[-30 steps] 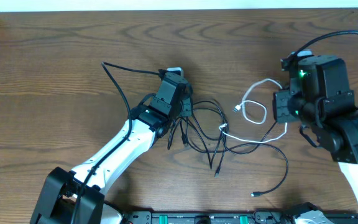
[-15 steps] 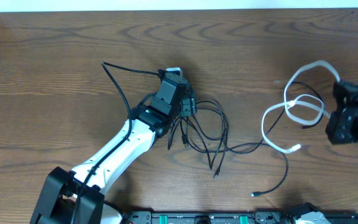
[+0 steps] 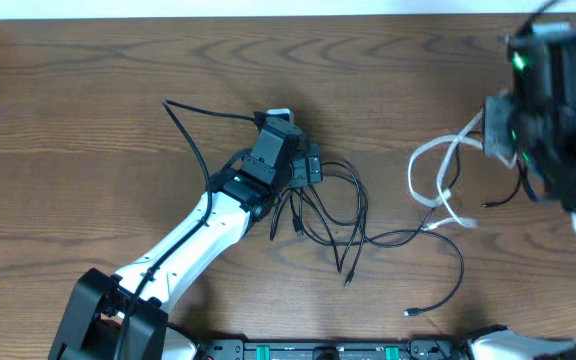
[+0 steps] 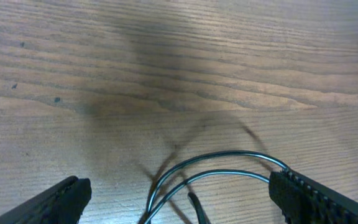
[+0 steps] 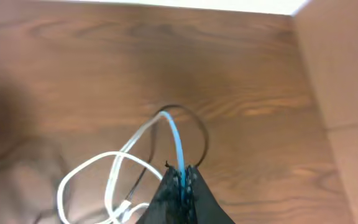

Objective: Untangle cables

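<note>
The robot's right gripper should carry the white cable to the bare wood by the tan panel, to the gripper's right in its wrist view, and let go of it there, clear of the black cables.
The overhead view shows my left gripper (image 3: pixel 306 168) open at the left edge of a loose tangle of black cables (image 3: pixel 353 215) lying on the wooden table (image 3: pixel 88 150). In the left wrist view its fingers (image 4: pixel 55 202) stand wide apart, with two black cable loops (image 4: pixel 216 163) on the table between them, untouched. My right gripper (image 3: pixel 496 135) is raised at the upper right, shut on the white cable (image 3: pixel 430 172), whose loops hang down to the table. Its closed fingertips (image 5: pixel 182 186) pinch the white cable (image 5: pixel 104 171). A black cable loop (image 5: pixel 197 134) lies on the table behind it.
One black cable trails to a plug (image 3: pixel 410 313) near the front edge. A thicker black wire (image 3: pixel 186 135) arcs off the left arm. A black rail (image 3: pixel 318 350) lines the table's front. A tan panel (image 5: pixel 337 93) borders the table on the right.
The left gripper has opened wide over the black tangle. The right gripper, shut on the white cable, has pulled it right and up, away from the black cables.
</note>
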